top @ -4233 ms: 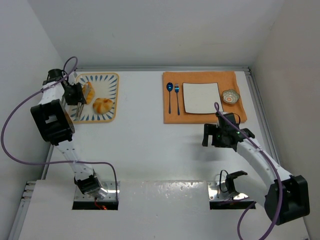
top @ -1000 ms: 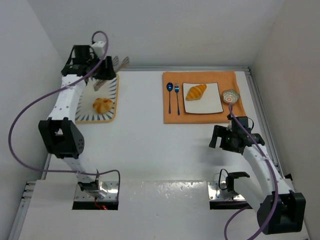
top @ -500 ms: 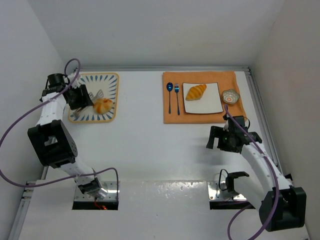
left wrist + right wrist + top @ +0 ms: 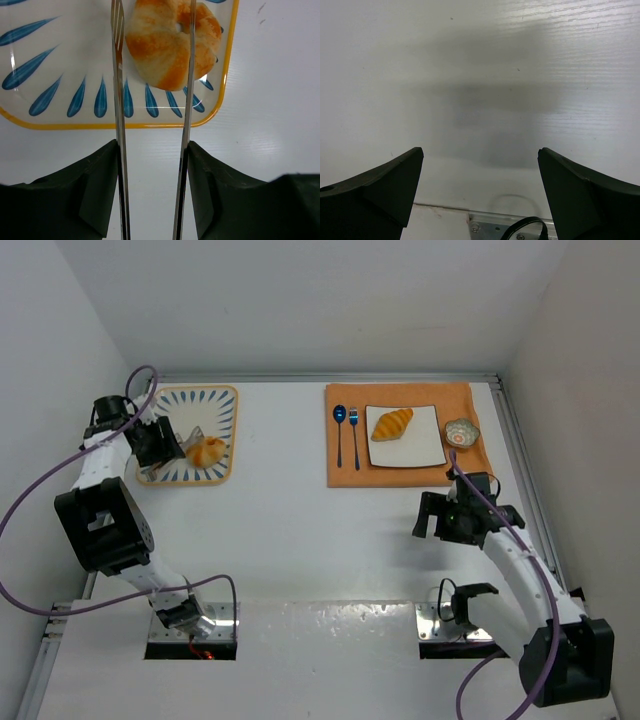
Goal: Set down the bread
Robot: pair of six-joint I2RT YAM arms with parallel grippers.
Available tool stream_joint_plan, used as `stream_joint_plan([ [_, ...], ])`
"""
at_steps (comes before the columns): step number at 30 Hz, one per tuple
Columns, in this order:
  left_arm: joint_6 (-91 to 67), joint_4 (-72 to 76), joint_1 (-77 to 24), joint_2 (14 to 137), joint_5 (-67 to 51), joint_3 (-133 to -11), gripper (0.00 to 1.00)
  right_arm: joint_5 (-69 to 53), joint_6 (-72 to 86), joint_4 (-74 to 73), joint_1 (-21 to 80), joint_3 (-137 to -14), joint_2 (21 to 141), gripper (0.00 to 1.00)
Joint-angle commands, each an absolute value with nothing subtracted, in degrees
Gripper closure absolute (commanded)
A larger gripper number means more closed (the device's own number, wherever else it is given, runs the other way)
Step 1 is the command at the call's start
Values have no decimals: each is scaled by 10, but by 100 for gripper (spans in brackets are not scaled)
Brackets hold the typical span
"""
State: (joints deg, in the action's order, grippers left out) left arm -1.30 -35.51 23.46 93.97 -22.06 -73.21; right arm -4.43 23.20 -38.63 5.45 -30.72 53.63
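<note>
I will lower my left gripper toward the tray next and bring the metal tongs down onto the round golden bun, then close on them, since their arms are still apart.
Bread: a round golden bun lies on the blue-patterned tray at the left. A ridged croissant rests on the white square plate. My left gripper is shut on metal tongs. The tongs' two arms reach over the tray: one runs along the bun's left edge, the other crosses its right part. My right gripper hangs open over bare table, below the plate, with nothing between its fingers.
An orange mat carries the plate, a blue spoon, a blue fork and a small patterned bowl. Walls stand close on the left, right and far sides. A metal base plate shows near the right gripper.
A second ago the left arm held the tongs over the tray's far edge; it has since swung down to the bun and closed in on it. The croissant stays on the plate.
</note>
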Motion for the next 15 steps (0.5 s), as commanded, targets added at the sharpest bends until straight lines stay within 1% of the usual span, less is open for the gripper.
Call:
stream_joint_plan([
  [1, -22, -324, 241, 927, -213, -728, 40, -35, 240, -377, 57, -314, 523, 3],
  [9, -27, -319, 241, 944, -207, -709, 40, -33, 246, -382, 65, -316, 530, 4],
  [15, -45, -319, 252, 949, -242, -690, 40, -17, 252, -388, 66, -311, 511, 4],
])
